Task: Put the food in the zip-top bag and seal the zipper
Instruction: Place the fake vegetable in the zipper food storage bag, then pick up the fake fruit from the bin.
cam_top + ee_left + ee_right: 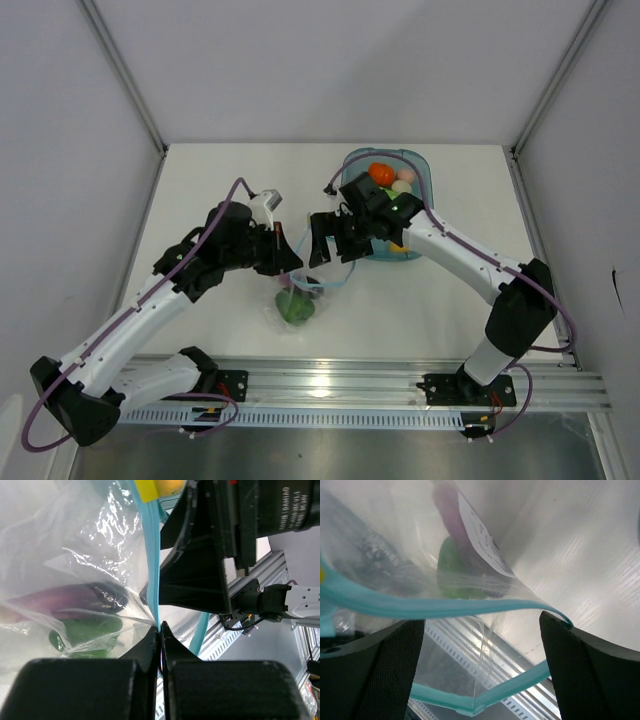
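Next, my right gripper crosses to the tray and descends around the still unbagged yellow-orange piece (pixel 399 248), which lies below it and to its right in the top view.
The clear zip-top bag (pixel 298 296) hangs between my two grippers above the table. My left gripper (pixel 290 262) is shut on its light-blue zipper strip (pixel 153 565); the jaws pinch the strip (pixel 159 632). A purple eggplant (pixel 65 600) and a green piece (pixel 85 632) lie inside the bag. My right gripper (pixel 326 256) is open, its fingers (pixel 370 670) on either side of the bag's open mouth (pixel 480 665). The zipper (pixel 445 608) strip runs across the right wrist view, with the green piece (pixel 454 570) and the eggplant (pixel 446 510) above it. An orange tomato (pixel 380 172) and a pale egg (pixel 403 185) lie in the tray.
The teal translucent tray (pixel 428 175) stands at the back right, partly under my right arm. The aluminium rail (pixel 400 385) runs along the near table edge. White walls close the table on three sides.
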`<state>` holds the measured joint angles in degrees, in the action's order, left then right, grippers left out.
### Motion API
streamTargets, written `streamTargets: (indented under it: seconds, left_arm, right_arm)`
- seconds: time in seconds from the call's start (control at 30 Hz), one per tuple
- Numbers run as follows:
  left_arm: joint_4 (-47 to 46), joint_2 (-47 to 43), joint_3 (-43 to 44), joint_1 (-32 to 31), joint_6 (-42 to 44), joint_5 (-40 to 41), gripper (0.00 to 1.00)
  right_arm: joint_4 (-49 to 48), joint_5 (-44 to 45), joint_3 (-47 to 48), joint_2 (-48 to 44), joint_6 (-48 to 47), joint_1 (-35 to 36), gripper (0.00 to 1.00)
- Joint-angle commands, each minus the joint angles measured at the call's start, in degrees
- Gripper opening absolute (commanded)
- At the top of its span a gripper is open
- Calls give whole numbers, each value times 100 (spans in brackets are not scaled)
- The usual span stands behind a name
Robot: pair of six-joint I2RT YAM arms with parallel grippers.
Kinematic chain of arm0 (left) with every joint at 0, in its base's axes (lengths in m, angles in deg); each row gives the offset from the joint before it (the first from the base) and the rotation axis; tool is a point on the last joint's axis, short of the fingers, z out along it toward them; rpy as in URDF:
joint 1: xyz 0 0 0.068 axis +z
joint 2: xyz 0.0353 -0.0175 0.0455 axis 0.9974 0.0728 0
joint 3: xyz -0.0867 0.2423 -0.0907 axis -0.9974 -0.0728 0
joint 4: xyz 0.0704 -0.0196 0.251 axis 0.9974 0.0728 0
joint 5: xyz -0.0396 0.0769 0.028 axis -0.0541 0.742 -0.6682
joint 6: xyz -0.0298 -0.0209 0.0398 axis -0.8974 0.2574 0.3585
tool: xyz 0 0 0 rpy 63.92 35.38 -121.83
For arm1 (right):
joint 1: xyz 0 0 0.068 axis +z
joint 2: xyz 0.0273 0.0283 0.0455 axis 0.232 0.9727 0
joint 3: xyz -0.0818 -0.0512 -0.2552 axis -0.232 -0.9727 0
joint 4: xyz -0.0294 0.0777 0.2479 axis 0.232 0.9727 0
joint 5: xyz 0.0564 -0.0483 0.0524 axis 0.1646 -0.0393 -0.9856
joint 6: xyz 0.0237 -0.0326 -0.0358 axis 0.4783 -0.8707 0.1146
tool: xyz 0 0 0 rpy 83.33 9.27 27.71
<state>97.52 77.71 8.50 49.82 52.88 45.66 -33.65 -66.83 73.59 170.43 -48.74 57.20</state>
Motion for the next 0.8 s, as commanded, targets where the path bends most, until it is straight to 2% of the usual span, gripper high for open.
streamTargets:
  seconds: [0.0, 0.17, 0.23, 0.47, 0.67, 0.77]
  left_arm:
    - [-213, 21, 274, -47, -127, -205, 1]
    - [-213, 64, 257, -38, -119, -152, 1]
    - [-204, 65, 248, -46, -101, -117, 1]
    - [-204, 73, 257, -47, -92, -82, 1]
    - [-195, 47, 239, -47, -92, -99, 1]
    - [-195, 3, 213, -47, -92, -91, 1]
  right_arm:
    - [-53, 388, 26, -659, -109, 33, 95]
    - [88, 1029, 176, -1292, -197, -11, 95]
    - [149, 1144, 299, -1529, -258, -195, 99]
    - [150, 1241, 396, -1812, -101, -1231, 99]
    - [509, 1427, 606, -1119, -91, -2154, 99]
    - [632, 1390, 676, -591, -118, -2287, 100]
